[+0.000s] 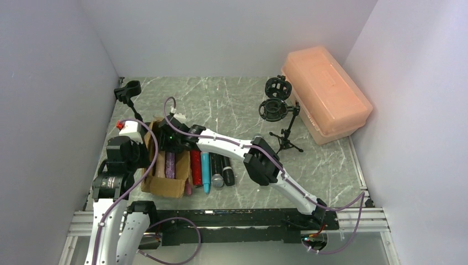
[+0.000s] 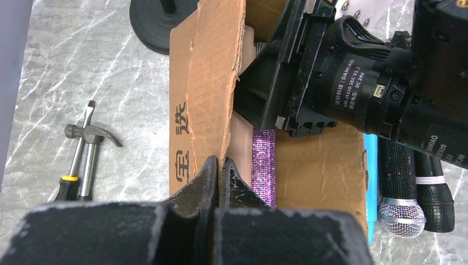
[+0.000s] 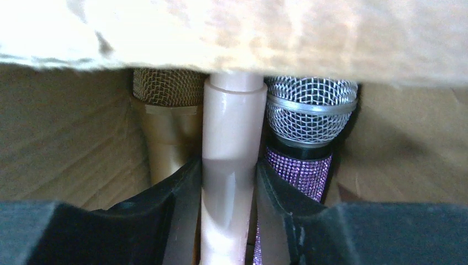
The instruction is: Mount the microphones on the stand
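Observation:
I will next lift my right gripper from the box (image 1: 165, 185), move it across, lower it and release, because there is bare tabletop past the black microphones to its right in the top view.
Inside the cardboard box (image 3: 66, 143), three microphones lie side by side: gold (image 3: 165, 110), peach (image 3: 232, 121) and purple glitter (image 3: 309, 121). My right gripper (image 3: 229, 171) reaches into the box (image 1: 165, 185), and its fingers press both sides of the peach microphone's handle. My left gripper (image 2: 221, 165) is shut on the box's torn wall (image 2: 204, 72). Red glitter (image 1: 195, 167), blue (image 1: 206, 172) and black microphones (image 1: 221, 170) lie on the table right of the box. The stand (image 1: 278, 105) with two shock mounts is at the back right.
A black clip stand (image 1: 128, 91) is at the back left. An orange plastic bin (image 1: 325, 94) lies at the far right. A hammer (image 2: 91, 138) and a screwdriver (image 2: 74, 165) lie left of the box. The right arm's wrist (image 2: 353, 77) hangs over the box.

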{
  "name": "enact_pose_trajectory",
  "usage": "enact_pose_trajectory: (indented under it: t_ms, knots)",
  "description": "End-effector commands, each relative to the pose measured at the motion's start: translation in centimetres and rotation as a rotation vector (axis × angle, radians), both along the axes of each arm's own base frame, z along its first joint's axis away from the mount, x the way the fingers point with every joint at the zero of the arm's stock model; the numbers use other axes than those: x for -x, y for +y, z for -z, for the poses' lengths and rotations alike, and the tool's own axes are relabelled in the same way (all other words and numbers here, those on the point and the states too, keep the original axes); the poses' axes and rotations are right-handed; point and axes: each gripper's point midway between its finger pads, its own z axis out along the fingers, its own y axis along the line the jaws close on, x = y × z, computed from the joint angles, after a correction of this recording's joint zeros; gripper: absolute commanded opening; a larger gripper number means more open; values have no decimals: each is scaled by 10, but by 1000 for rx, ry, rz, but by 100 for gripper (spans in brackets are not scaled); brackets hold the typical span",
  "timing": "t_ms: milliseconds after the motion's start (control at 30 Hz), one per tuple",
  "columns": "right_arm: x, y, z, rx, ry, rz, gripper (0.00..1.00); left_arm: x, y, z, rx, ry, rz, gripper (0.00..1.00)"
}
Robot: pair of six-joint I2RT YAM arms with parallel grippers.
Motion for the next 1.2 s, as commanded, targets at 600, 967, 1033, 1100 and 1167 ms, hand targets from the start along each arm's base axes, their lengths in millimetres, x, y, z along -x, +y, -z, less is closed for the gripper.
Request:
enact_pose_trajectory:
  t_ms: [600,967,1033,1100,1167]
  knots:
    - [0,-34,-172,-338,-192,-121,13,-19,31,-30,-179,-177,-70,0]
    - [-7,-138,-169,-114,-146,-169,12,-19,30,-27,-171,-171,-68,0]
    - [-9,-166,-148,-9,-131,-148,12,-19,29,-29,-172,-178,-67,0]
    - [-11,-196,-123,119,-132,-114,12,-18,28,-29,-167,-182,-64,0]
    - [-12,-226,-99,216,-109,-85,12,-18,27,-29,-162,-184,-59,0]
